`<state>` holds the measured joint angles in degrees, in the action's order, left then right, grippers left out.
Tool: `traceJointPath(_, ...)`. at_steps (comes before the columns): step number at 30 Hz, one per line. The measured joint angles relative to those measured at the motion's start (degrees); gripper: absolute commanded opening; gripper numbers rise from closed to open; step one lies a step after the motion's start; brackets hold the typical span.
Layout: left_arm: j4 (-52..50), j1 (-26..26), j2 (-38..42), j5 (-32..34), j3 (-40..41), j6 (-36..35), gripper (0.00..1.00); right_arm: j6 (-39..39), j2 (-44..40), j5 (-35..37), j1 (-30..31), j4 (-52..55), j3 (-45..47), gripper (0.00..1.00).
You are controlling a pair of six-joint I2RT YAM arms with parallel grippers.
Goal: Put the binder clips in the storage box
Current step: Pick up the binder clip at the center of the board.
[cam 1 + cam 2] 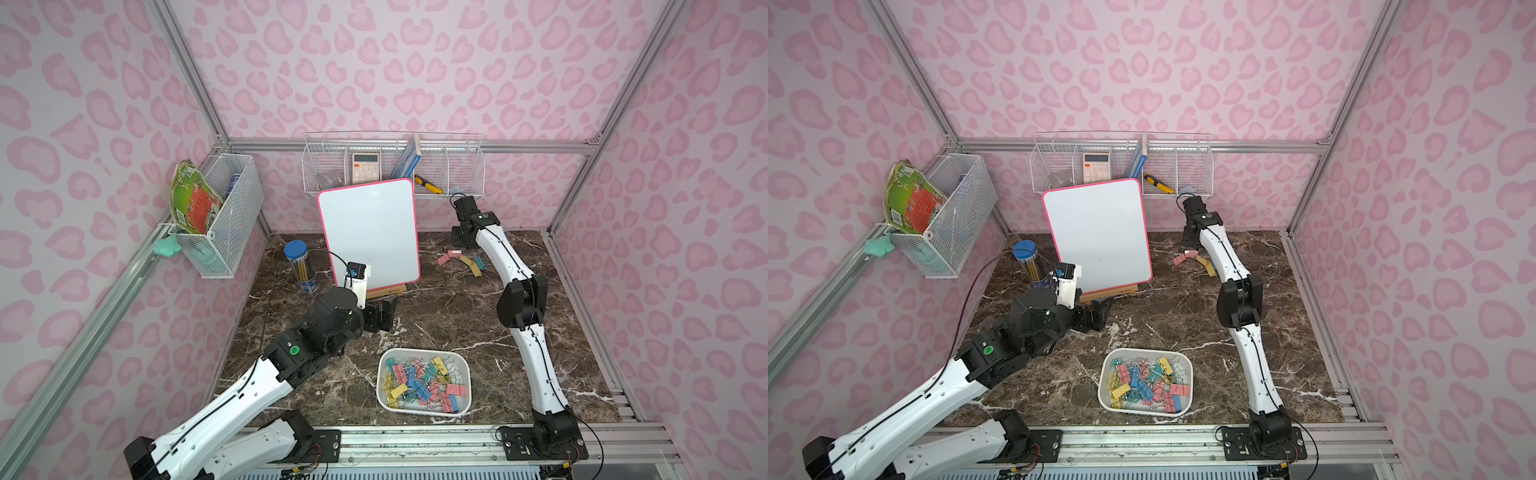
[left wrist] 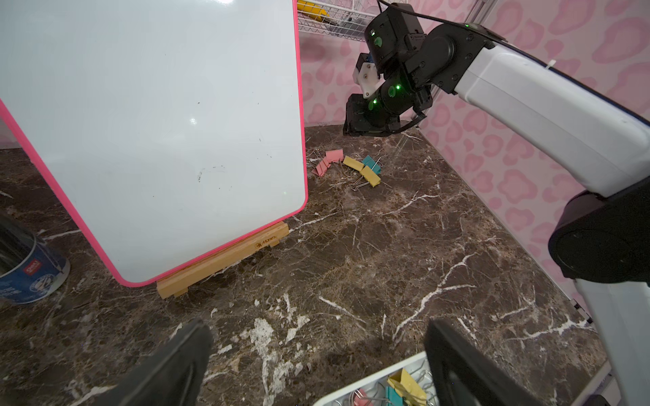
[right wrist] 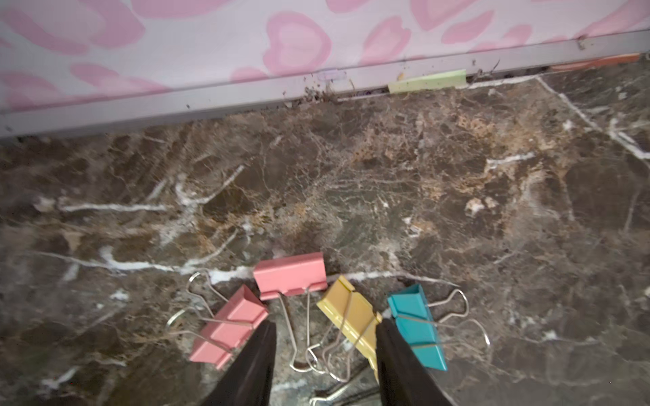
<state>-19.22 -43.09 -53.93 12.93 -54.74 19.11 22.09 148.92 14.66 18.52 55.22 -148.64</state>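
Observation:
My right gripper is open and still above the clips with nothing between its fingers, so next it will shift over and lower onto the body of the yellow clip beside the pink one with its fingers apart and close there.
The storage box (image 1: 420, 411) (image 1: 1142, 410), a shallow white tray near the table's front, holds a heap of pastel binder clips (image 1: 424, 382) (image 1: 1148, 384); its corner shows in the left wrist view (image 2: 369, 381). Several loose clips (image 1: 461, 259) (image 1: 1196, 259) (image 2: 346, 167) lie at the back right. My right gripper (image 1: 462, 235) (image 1: 1190, 237) (image 3: 325, 327) hangs low over them, jaws apart. Below the gap between its fingers lie a yellow clip (image 3: 351, 316) and the wire handles of a pink clip (image 3: 290, 274). Another pink clip (image 3: 230, 327) and a teal one (image 3: 416, 323) lie just outside. My left gripper (image 1: 380, 316) (image 2: 316, 328) is wide open and empty, beyond the box.
A pink-rimmed whiteboard (image 1: 370, 232) leans on a wooden easel (image 2: 225, 260) at mid-table. A blue-capped pencil tube (image 1: 301, 266) stands to its left. White wire baskets (image 1: 392, 166) (image 1: 220, 216) hang on the walls. The back wall's rail (image 3: 316, 91) runs close behind the loose clips.

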Motion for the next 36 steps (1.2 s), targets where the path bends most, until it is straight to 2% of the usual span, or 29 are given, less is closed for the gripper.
traceJointPath(4, -0.63, 0.00, -0.07, -0.11, -0.48, -0.20, 0.99, -1.29, -3.32, 1.09, 0.37, -1.11, 9.29, 0.48)
traceJointPath(13, -0.83, 0.00, 1.60, 0.28, 0.57, -0.17, 0.99, -2.29, -2.23, 1.60, 0.22, -2.10, 9.01, 0.47)
traceJointPath(23, -0.72, 0.00, 1.73, 0.28, 0.57, -0.15, 0.99, -2.62, -1.05, 2.14, 0.26, -3.13, 7.98, 0.16)
traceJointPath(27, -0.74, 0.00, 1.73, 0.28, 0.57, -0.11, 0.99, -2.82, -0.70, 2.12, 0.33, -3.21, 7.98, 0.13)
traceJointPath(32, -0.72, 0.00, 1.73, 0.28, 0.57, 0.00, 0.99, -3.06, -0.74, 2.99, 0.37, -4.42, 7.76, 0.00)
traceJointPath(36, -0.72, 0.00, 1.66, 0.26, 0.57, 0.00, 0.99, -2.78, -1.68, 2.60, 0.20, -3.39, 7.91, 0.00)
